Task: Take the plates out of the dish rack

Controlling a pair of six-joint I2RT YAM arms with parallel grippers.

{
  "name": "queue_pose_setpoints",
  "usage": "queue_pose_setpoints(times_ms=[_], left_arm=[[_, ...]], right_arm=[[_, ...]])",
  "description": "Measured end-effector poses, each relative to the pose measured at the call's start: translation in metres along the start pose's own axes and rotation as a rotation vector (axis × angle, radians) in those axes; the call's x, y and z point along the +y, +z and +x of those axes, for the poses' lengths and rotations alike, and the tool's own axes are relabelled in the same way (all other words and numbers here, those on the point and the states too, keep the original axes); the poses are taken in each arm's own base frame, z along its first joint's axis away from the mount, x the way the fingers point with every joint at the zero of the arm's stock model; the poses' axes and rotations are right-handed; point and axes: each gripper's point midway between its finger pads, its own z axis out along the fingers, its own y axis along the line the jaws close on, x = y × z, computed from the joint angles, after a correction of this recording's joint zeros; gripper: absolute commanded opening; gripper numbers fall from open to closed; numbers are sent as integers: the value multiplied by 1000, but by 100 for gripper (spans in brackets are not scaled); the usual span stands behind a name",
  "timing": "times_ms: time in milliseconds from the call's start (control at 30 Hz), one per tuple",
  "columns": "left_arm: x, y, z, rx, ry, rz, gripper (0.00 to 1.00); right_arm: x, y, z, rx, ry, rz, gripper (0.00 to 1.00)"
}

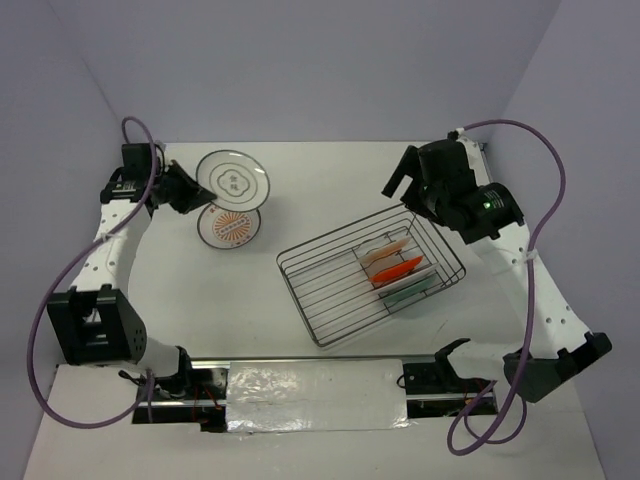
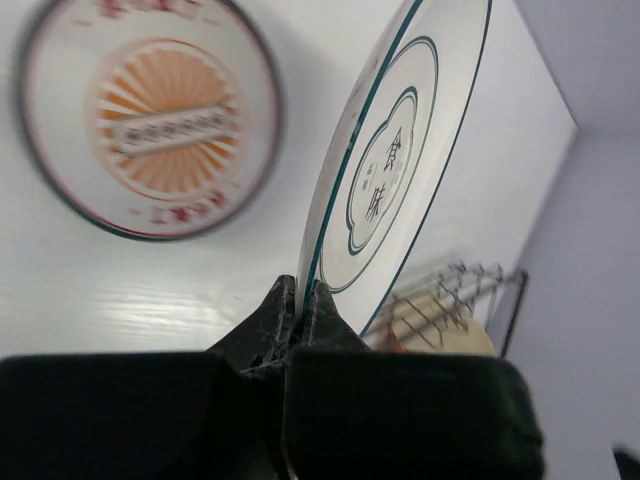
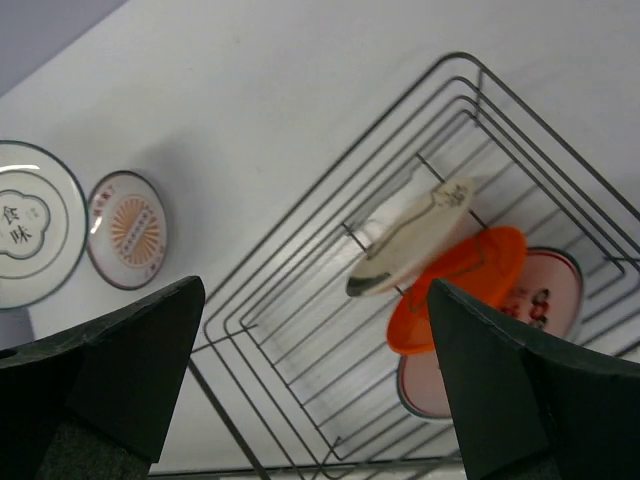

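The red-marked plate stands below and back from my right gripper, so my right gripper draws back and down next, turning onto the rim of the red-marked white plate [image 1: 434, 268] [image 3: 576, 276].
My left gripper [image 1: 186, 190] [image 2: 303, 300] is shut on the rim of a white plate with a teal ring [image 1: 233, 180] [image 2: 400, 150], held at the table's back left. Just in front of it, a white plate with an orange sunburst [image 1: 229, 228] [image 2: 150, 125] lies flat on the table. The wire dish rack [image 1: 320, 290] [image 3: 300, 330] sits right of centre. It holds a cream plate [image 1: 385, 250] [image 3: 410, 240], an orange plate [image 1: 398, 268] [image 3: 455, 285] and a white plate with red marks [image 3: 545, 295]. My right gripper [image 1: 398, 182] [image 3: 315, 290] hangs open above the rack's far corner, holding nothing.
White walls close the table at the back and both sides. The arm bases and a foil-covered bar [image 1: 315, 395] line the near edge. Purple cables [image 1: 545, 160] loop from both arms. The rack's left half holds no plates.
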Motion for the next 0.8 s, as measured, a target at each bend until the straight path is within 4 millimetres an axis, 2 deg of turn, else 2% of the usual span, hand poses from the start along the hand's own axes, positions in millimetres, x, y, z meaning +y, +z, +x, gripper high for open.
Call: queue_pose_setpoints(times_ms=[33,100,200,300,333,467,567,600,633,800], left_arm=[[22,7,-11,-18,-43,-58,0],[53,23,-20,-15,-97,-129,0],[85,51,-14,41,-144,-190,0],[112,69,-1,92,-160,-250,12],[119,72,3,101,-161,-267,12],[136,78,15,113,-176,-279,21],[147,82,17,112,-178,-289,58],[150,83,18,110,-178,-294,83],[155,83,20,114,-172,-305,99],[169,77,28,129,-176,-372,99]], right_arm=[[-9,-5,1,5,-4,35,100],[-22,-14,6,22,-16,72,100],[-32,-33,10,27,-17,66,100],[-38,-57,9,4,-5,13,100],[-39,-65,8,-5,-1,-5,100],[-43,-88,6,-31,-9,-60,100],[-49,-95,11,-13,-35,-58,100],[-52,-95,14,-4,-43,-48,100],[-55,-95,17,9,-50,-34,100],[-72,-93,29,57,-64,41,100]])
